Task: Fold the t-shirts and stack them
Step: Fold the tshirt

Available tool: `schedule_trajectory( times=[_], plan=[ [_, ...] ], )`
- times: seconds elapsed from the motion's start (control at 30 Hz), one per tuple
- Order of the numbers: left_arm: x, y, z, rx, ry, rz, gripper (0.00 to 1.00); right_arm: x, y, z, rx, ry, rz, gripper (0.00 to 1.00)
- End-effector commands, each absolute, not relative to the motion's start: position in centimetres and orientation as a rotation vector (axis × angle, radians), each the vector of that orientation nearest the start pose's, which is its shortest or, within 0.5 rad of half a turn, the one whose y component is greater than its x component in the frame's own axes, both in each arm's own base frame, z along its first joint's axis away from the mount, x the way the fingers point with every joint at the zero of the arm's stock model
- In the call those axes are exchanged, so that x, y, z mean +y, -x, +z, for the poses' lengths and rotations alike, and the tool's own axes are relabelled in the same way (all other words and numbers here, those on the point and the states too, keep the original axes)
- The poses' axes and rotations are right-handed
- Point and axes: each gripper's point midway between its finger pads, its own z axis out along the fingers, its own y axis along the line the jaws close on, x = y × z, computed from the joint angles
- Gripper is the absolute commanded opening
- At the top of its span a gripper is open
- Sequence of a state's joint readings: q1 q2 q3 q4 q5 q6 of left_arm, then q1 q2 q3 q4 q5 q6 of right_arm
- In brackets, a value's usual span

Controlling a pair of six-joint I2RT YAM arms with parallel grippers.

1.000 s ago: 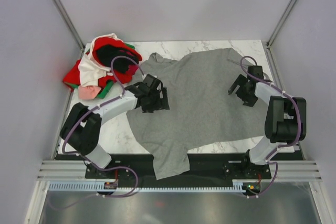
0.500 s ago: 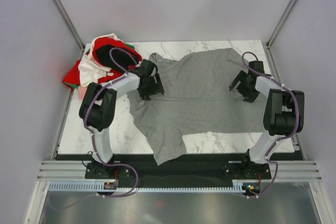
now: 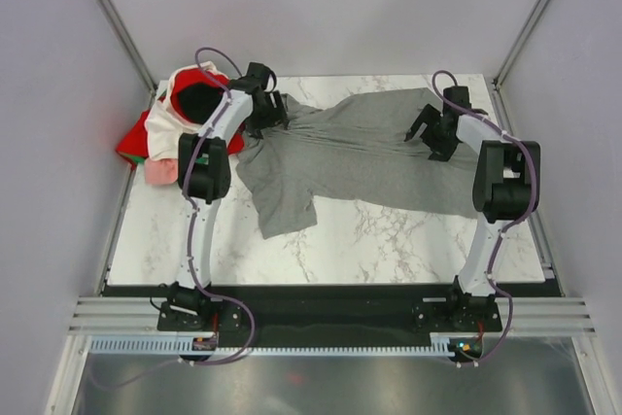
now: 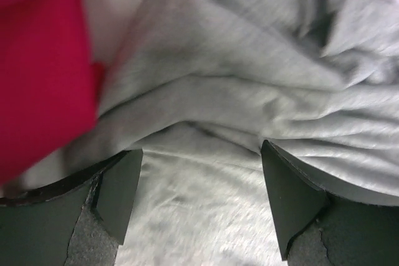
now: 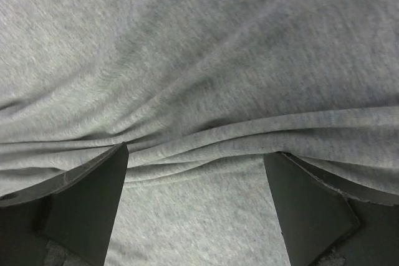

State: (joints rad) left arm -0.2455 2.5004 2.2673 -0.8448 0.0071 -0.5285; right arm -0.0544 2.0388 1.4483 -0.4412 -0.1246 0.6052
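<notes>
I need to lift my left gripper, move it back and lower it onto the grey sleeve's near corner, as the sleeve sticks out from the shirt's body.
The large heather-grey t-shirt lies rumpled across the far half of the marble table. My left gripper presses down on its far left part, next to the pile of other t-shirts in red, white, black, pink and green. In the left wrist view the left gripper stands open, with grey cloth bunched in front of it and red cloth at the left. My right gripper rests on the shirt's far right part. In the right wrist view it is open on ridged grey cloth.
The coloured pile spills over the table's far left corner. Metal frame posts and grey walls close in the left, right and far sides. A black rail runs along the near edge between the arm bases.
Both arms have stretched toward the far side, dragging the grey t-shirt with them. Its end that hung over the near edge now lies on the table. The cloth has bunched into ridges.
</notes>
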Motion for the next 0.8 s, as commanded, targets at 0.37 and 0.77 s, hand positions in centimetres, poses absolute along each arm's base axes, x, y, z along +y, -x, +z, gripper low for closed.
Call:
schedule_trajectory(
  times=[0.37, 0.77],
  plan=[
    [-13.3, -42.1, 26.0, 2.397, 0.326, -0.34, 0.89, -1.1, -43.7, 20.8, 2.262, -0.629, 0.064, 0.98],
    [-11.6, -26.7, 13.6, 2.512, 0.46, -0.489, 0.82, -9.4, -25.8, 7.8, 2.19, -1.406, 0.308, 0.98]
  ],
)
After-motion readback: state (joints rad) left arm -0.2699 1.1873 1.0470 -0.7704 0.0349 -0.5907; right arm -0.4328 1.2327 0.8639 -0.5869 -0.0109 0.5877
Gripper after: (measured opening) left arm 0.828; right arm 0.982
